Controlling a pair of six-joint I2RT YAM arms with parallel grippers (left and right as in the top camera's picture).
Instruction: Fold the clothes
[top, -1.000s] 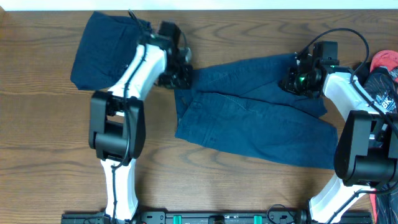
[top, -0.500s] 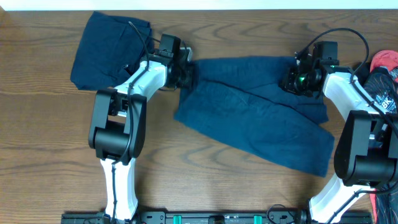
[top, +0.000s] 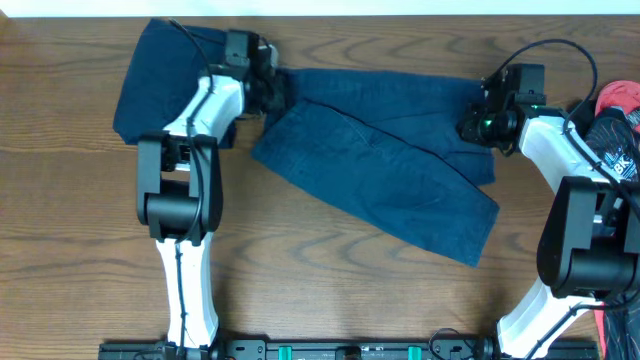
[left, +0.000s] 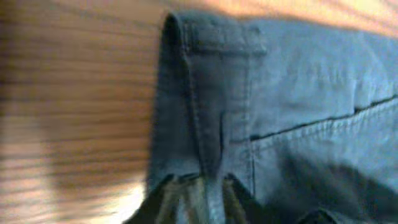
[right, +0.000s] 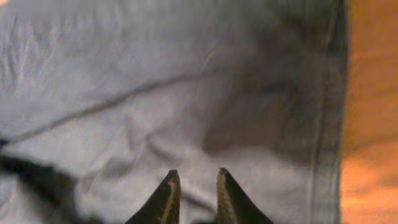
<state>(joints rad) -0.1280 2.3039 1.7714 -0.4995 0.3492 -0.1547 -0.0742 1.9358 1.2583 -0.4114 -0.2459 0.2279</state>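
Observation:
My right gripper will next slide outward with that cloth and then open, because the trousers' far edge slants nearer at its end by the red items (right: 202, 180).
A dark navy pair of short trousers (top: 385, 165) lies spread across the back middle of the table, its legs running toward the front right. My left gripper (top: 274, 92) is shut on the waistband at the trousers' far left corner. In the left wrist view the fingers (left: 208, 198) pinch the waistband (left: 214, 106) by a belt loop. My right gripper (top: 477, 126) is shut on the trousers' right end. In the right wrist view its fingertips (right: 194, 182) are over the cloth (right: 155, 93). A folded navy bundle (top: 160, 82) lies at the back left.
Red and black items (top: 616, 120) sit at the right edge beside the right arm. The table's back edge (top: 400, 12) runs just behind the trousers. Bare wood table (top: 350, 290) shows in front of the garment.
My left gripper moved back and left, dragging the waistband corner with it. The trousers stretched out and swung, their lower leg shifting left and back. My right gripper barely moved.

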